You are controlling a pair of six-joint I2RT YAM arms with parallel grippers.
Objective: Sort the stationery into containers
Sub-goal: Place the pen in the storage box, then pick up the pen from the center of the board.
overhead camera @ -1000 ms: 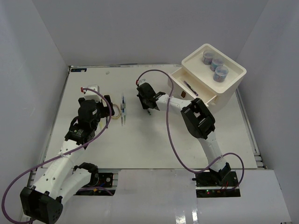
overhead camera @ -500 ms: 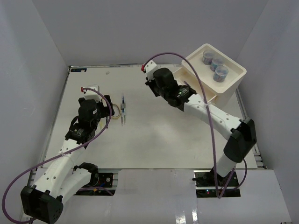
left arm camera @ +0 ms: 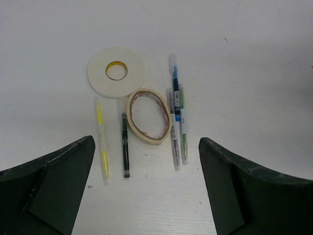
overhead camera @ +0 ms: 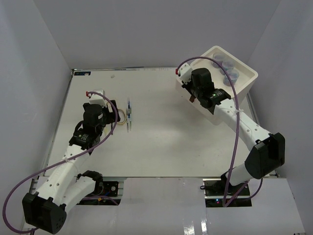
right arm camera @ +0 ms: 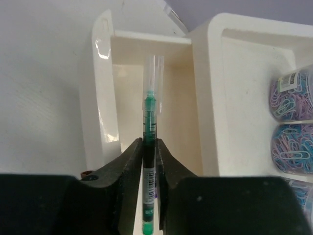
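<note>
The black pen's near end is clear of the tan tape loop, so I will bring my left gripper down onto that end and close it there.
My right gripper is shut on a green pen and holds it level over the open top drawer of the white box. From above, this gripper hides most of that drawer beside the box. Jars of paper clips stand in the box's tray top. My left gripper is open and empty above the table, just short of a white tape ring, a tan tape loop, a yellow pen, a black pen and blue and green pens. In the top view it sits left of the pens.
The drawer's red-brown handle shows at its near left corner. Grey walls close the table on three sides. A small white camera is mounted on the left arm.
My right arm has swung from the middle of the table back and right to the box, carrying the green pen over the open drawer. The left arm has not moved.
</note>
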